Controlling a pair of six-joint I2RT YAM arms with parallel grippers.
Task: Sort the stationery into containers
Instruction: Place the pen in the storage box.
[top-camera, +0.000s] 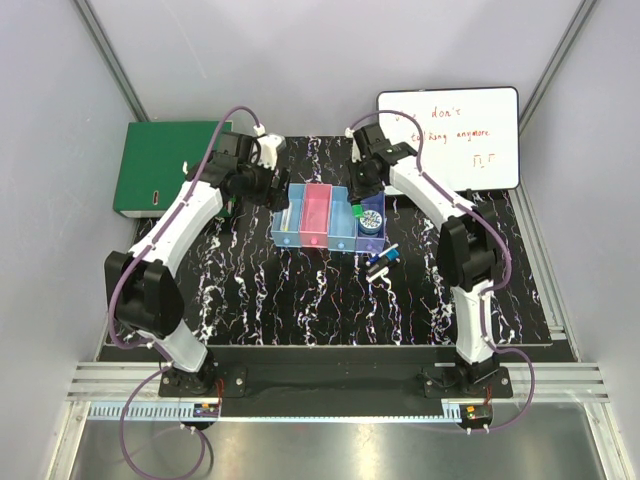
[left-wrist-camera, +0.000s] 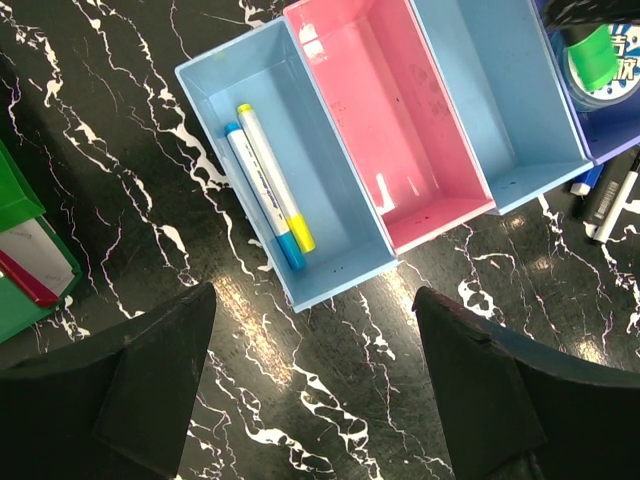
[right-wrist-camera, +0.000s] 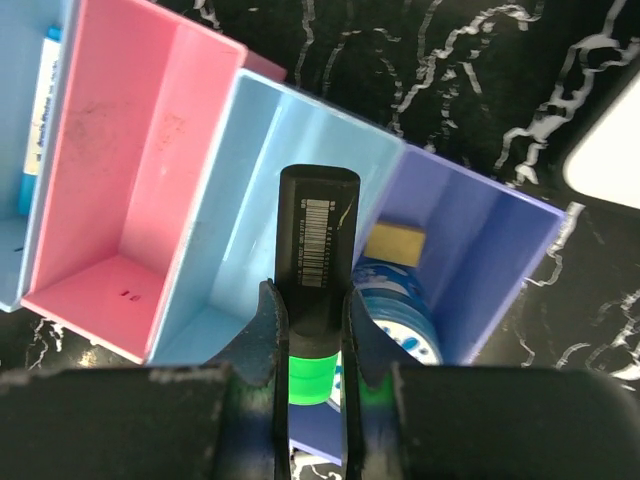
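The black marker hangs over the side of the empty second light blue bin, so my right gripper will move toward the pink bin next and go down inside.
The joined containers stand mid-mat: light blue (top-camera: 288, 225), pink (top-camera: 316, 215), light blue (top-camera: 342, 228) and purple-blue (top-camera: 372, 205). My right gripper (right-wrist-camera: 316, 330) is shut on a black marker with a green cap (right-wrist-camera: 318, 240), held above the wall between the second light blue bin (right-wrist-camera: 250, 200) and the purple-blue bin (right-wrist-camera: 480, 250). A blue-and-white roll (right-wrist-camera: 400, 305) and a small yellow block (right-wrist-camera: 397, 241) lie in the purple-blue bin. My left gripper (left-wrist-camera: 315, 380) is open and empty over the mat beside the first light blue bin (left-wrist-camera: 215, 85), which holds a yellow-tipped marker (left-wrist-camera: 272, 175) and a blue-tipped marker (left-wrist-camera: 258, 195).
Several loose pens (top-camera: 381, 262) lie on the mat just in front of the purple-blue bin, and also show in the left wrist view (left-wrist-camera: 610, 200). A large green binder (top-camera: 165, 165) sits at the back left. A whiteboard with red writing (top-camera: 450, 135) lies at the back right.
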